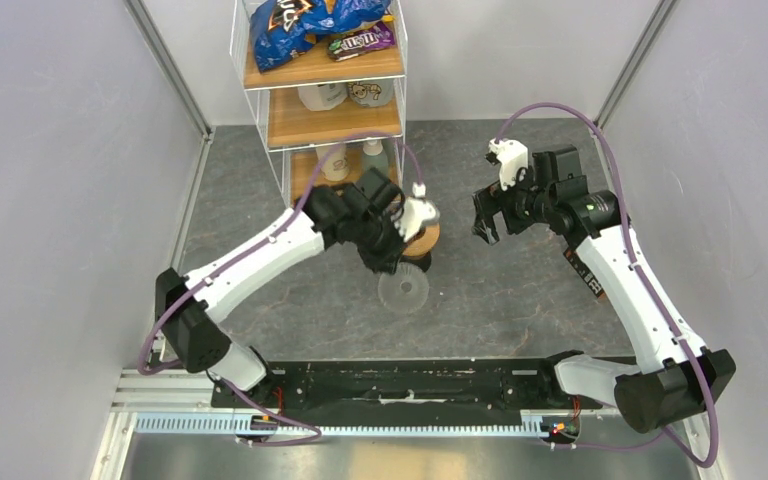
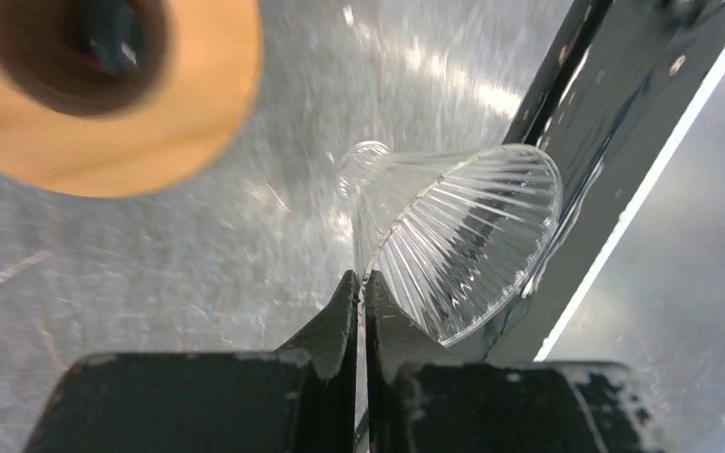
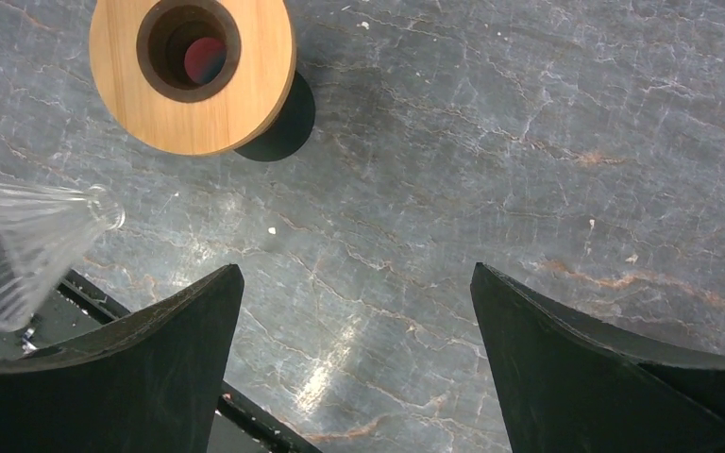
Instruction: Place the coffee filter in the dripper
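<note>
My left gripper will move outward, put the cone's narrow end into the collar ring's open hole (image 2: 90, 42) and let go of the glass there, because that hole is still empty.
The dripper is in two parts. Its clear ribbed glass cone (image 2: 463, 241) is pinched by the rim in my left gripper (image 2: 360, 276), which is shut on the glass wall. The cone shows below that gripper in the top view (image 1: 403, 288) and at the left edge of the right wrist view (image 3: 19, 245). The light-wood collar ring (image 3: 192, 75) on its black base stands on the table beside it, empty (image 2: 151, 123), (image 1: 424, 241). My right gripper (image 3: 356, 268) is open and empty, hovering right of the ring (image 1: 484, 225). No coffee filter is in view.
A white wire rack with wooden shelves (image 1: 325, 70) stands at the back, holding snack bags and bottles. A black rail (image 1: 410, 385) runs along the near edge between the arm bases. Grey walls close in on both sides.
</note>
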Tool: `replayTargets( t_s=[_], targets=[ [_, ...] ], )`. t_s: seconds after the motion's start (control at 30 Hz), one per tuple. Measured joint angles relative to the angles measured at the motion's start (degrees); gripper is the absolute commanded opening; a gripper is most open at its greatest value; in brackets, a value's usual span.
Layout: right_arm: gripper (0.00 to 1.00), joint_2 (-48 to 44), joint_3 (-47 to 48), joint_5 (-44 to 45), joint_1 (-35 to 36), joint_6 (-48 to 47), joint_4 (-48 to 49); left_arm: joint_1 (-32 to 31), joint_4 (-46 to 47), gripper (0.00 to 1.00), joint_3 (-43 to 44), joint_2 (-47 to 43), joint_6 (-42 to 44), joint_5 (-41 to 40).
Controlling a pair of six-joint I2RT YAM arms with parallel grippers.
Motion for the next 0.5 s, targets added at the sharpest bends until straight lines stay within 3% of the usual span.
replayTargets(
  t_s=[0.23, 0.5],
  targets=[
    [0.99, -0.6, 0.0, 0.4, -0.9, 0.5, 0.0, 9.6, -8.6, 0.02, 23.2, 5.9, -3.3, 7.2],
    [0.99, -1.3, 0.0, 0.4, -1.3, 0.8, 0.1, 16.0, -12.7, 0.02, 31.5, 14.2, -13.2, 8.9]
  ],
)
